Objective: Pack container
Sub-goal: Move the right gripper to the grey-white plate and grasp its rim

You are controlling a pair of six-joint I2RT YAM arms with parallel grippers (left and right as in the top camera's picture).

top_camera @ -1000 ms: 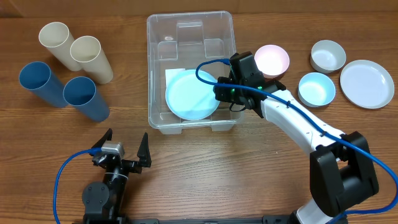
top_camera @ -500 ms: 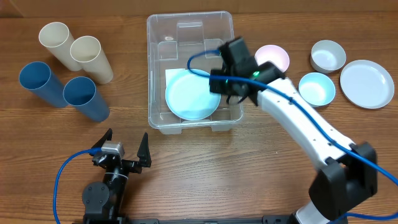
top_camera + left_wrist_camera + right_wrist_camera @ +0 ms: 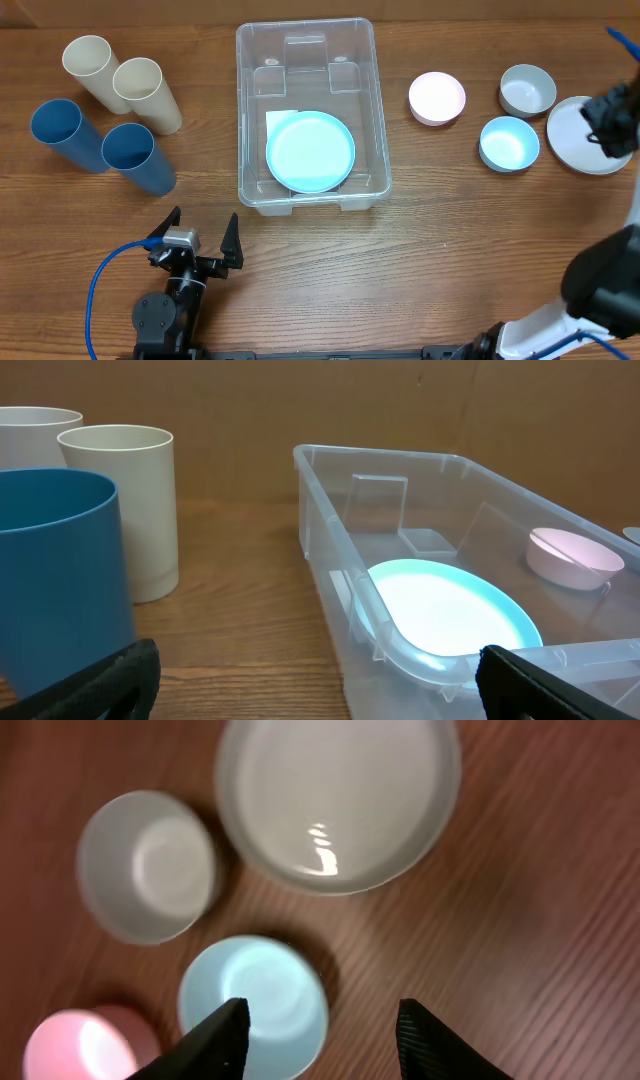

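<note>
My right gripper is high above the table and next needs to come down onto the white plate's near rim (image 3: 597,173) (image 3: 418,857), because bare wood lies beside that rim, clear of the bowls.
The clear container (image 3: 370,60) stands at the table's middle with a light blue plate (image 3: 310,152) flat inside it; it also shows in the left wrist view (image 3: 330,550) with the plate (image 3: 450,605). My right gripper (image 3: 612,125) is open and empty, high over the white plate (image 3: 582,135) at the far right. In the right wrist view my gripper (image 3: 325,1030) hangs above the light blue bowl (image 3: 253,1005), the white bowl (image 3: 146,865) and the white plate (image 3: 338,795). My left gripper (image 3: 200,245) is open and empty near the front edge.
Two cream cups (image 3: 150,95) and two blue cups (image 3: 135,155) stand at the left. A pink bowl (image 3: 437,97), a white bowl (image 3: 527,89) and a light blue bowl (image 3: 509,143) sit right of the container.
My right gripper has let go of the light blue plate in the container and swung right to above the white plate. The left arm has not moved.
</note>
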